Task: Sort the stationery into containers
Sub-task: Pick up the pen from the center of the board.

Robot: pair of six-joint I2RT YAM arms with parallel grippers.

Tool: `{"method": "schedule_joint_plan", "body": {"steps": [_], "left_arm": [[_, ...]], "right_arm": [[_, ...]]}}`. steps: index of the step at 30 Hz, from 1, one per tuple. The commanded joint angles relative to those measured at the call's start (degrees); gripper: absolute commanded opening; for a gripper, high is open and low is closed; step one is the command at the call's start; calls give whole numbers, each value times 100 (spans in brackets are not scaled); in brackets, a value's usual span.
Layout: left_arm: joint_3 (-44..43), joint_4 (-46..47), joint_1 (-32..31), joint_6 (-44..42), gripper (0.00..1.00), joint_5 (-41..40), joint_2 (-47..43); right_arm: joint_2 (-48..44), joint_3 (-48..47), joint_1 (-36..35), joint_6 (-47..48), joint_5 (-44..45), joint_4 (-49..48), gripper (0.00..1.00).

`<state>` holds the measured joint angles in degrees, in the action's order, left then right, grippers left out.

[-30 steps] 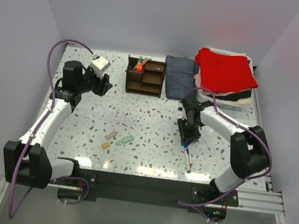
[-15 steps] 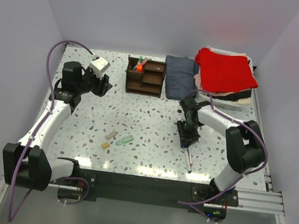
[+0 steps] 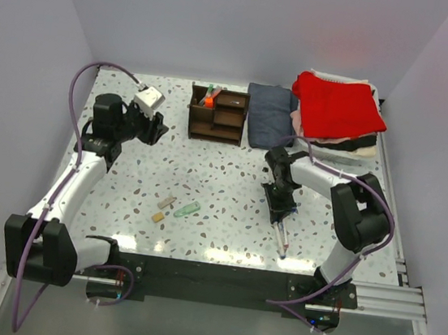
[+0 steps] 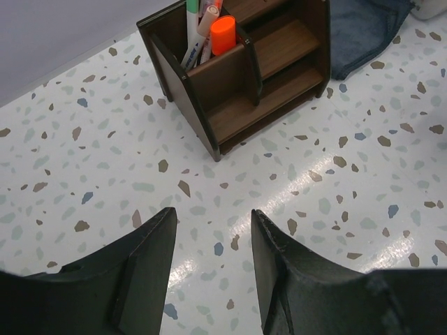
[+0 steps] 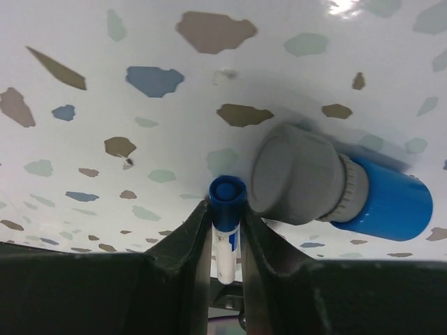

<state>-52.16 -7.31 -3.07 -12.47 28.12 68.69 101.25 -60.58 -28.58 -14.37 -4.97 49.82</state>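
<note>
I will raise my right gripper across to the organizer's section already holding pens, outward of it and to its left in the top view, then lower and release.
The dark brown wooden organizer (image 3: 218, 115) stands at the back centre with an orange-capped marker (image 4: 223, 35) and pens in its left compartment; it also shows in the left wrist view (image 4: 244, 77). My left gripper (image 3: 151, 128) is open and empty (image 4: 211, 223), above bare table left of the organizer. My right gripper (image 3: 279, 208) points down at the table and is shut on a white blue-capped pen (image 5: 228, 209). A fat grey-and-blue stick (image 5: 335, 190) lies right beside that pen's cap. A slim pen (image 3: 283, 242) lies just in front of the right gripper. Two tan blocks (image 3: 163, 209) and a pale green piece (image 3: 187, 209) lie front left.
A dark folded cloth (image 3: 270, 112) lies right of the organizer, its corner also in the left wrist view (image 4: 363, 28). A pile of folded clothes topped with red (image 3: 337, 108) fills the back right corner. Walls close in the table on three sides.
My right gripper has moved down onto the blue-capped pen. The left arm has barely moved.
</note>
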Motion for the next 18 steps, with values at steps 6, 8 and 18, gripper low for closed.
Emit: {"method": "schedule_joint_plan", "body": {"steps": [6,8,18], "left_arm": [[-144,-6,35,-1,52,45,-216],[-320,-234,35,-115,52,18,-180],[-1033,-525,43,25,54,-535,-4]], "right_arm": [[79,-1296,-982,329,-267,141,0],[236,-2137,-1044,443,-494,378,0],[923,-4947,-983,1402,-1058,-1858,0]]}}
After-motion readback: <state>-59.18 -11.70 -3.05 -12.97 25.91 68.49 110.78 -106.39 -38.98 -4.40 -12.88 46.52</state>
